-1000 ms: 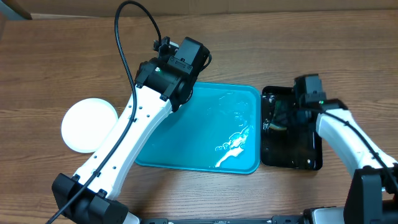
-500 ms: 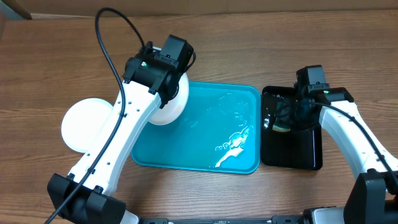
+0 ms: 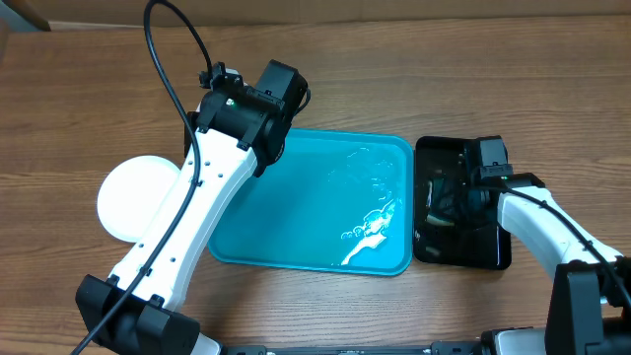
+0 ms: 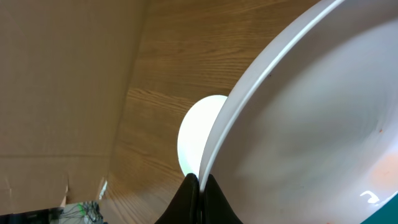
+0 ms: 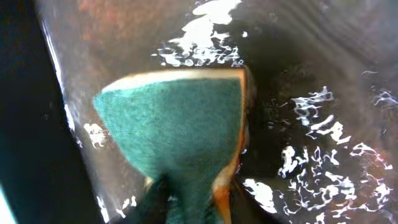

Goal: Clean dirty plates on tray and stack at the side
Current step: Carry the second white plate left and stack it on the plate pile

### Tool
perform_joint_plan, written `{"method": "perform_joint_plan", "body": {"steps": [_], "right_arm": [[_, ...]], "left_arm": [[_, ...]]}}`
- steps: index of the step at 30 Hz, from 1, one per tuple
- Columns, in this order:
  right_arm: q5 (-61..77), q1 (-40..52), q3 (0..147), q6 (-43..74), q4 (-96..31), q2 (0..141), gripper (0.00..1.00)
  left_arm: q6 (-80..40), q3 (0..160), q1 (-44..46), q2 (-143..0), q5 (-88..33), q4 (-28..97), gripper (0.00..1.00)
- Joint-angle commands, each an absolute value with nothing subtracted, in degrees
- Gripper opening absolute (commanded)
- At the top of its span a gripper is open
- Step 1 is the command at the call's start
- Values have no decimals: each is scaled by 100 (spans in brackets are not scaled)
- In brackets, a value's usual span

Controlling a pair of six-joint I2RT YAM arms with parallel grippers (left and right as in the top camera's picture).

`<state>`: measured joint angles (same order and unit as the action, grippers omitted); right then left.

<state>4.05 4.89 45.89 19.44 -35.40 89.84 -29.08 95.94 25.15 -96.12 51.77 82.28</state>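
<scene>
The left gripper goes back and left in the overhead view next, then down to release over the white plate (image 3: 136, 199), because it lies at the tray's side.
My left gripper (image 4: 199, 186) is shut on the rim of a white plate (image 4: 311, 124) and holds it tilted in the air; a faint orange mark shows near the plate's right edge. In the overhead view the left gripper (image 3: 261, 148) hangs over the far left corner of the turquoise tray (image 3: 325, 232), and the held plate is hidden under the wrist. A white plate (image 3: 138, 197) lies on the table left of the tray; it also shows in the left wrist view (image 4: 198, 140). My right gripper (image 3: 449, 202) is shut on a green sponge (image 5: 180, 118).
A black tray (image 3: 463, 251) holding water stands right of the turquoise tray; its wet bottom shows in the right wrist view (image 5: 323, 93). The right gripper and sponge are inside it. Water pools on the turquoise tray's right half. A cardboard wall runs along the table's far edge.
The left arm has moved the held white plate a little to the left; the plate is now hidden under the wrist from above. The right gripper has slid toward the black tray's front.
</scene>
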Motion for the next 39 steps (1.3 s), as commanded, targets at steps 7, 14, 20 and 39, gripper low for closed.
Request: {"method": "perform_joint_plan", "body": {"steps": [7, 14, 20, 39], "right_arm": [[274, 473, 5485, 1946, -4364, 8840, 45], [5, 475, 6440, 1944, -5096, 8560, 47], [5, 475, 6534, 1920, -5415, 8409, 48], [8, 475, 6534, 1752, -5590, 8403, 48]], "left_arm": [[-3131, 9682, 2342, -9590, 4904, 8204, 4], [-3133, 9682, 1883, -9585, 4801, 8235, 4], [-2849, 9682, 1004, -9588, 3393, 8250, 4], [-1192, 9288, -3026, -9601, -631, 7579, 4]]}}
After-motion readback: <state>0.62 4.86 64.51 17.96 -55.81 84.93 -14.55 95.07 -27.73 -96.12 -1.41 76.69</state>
